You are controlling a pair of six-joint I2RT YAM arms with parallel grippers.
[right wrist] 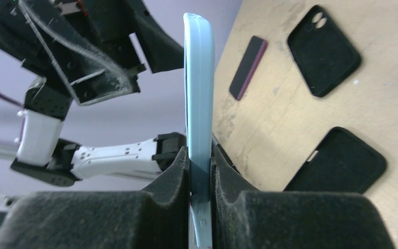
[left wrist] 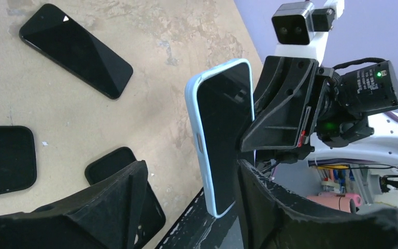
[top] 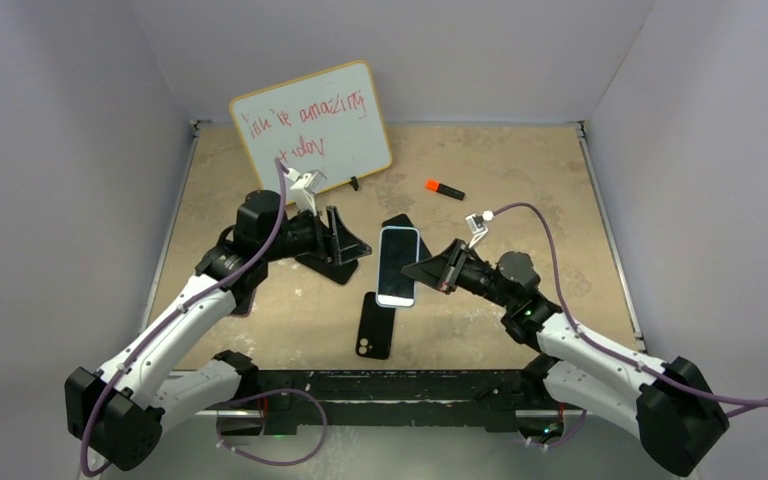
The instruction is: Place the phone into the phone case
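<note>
The phone is in the case. My right gripper should next swing to the right in the top view and tip down, going lower onto the bare table.
The phone (top: pixel 397 262) has a black screen and sits inside a light blue phone case (left wrist: pixel 196 135), held up off the table between both arms. My right gripper (right wrist: pixel 200 174) is shut on the long edge of the case (right wrist: pixel 198 93), with a pad pressed on each face. My left gripper (left wrist: pixel 189 207) is open. The phone (left wrist: pixel 223 171) stands just beyond the jaws, clear of both fingers (left wrist: pixel 109 207). From above, the left gripper (top: pixel 345 240) is at the phone's left side and the right gripper (top: pixel 430 272) at its right side.
A black case (top: pixel 375 325) lies on the table near the front edge, and a bare black phone (top: pixel 401 222) lies behind the phone. A bare black phone (left wrist: pixel 75 49) and two black cases (left wrist: pixel 5 161) (left wrist: pixel 115 165) lie on the table. A whiteboard (top: pixel 310 120) and an orange-capped marker (top: pixel 445 188) stand at the back.
</note>
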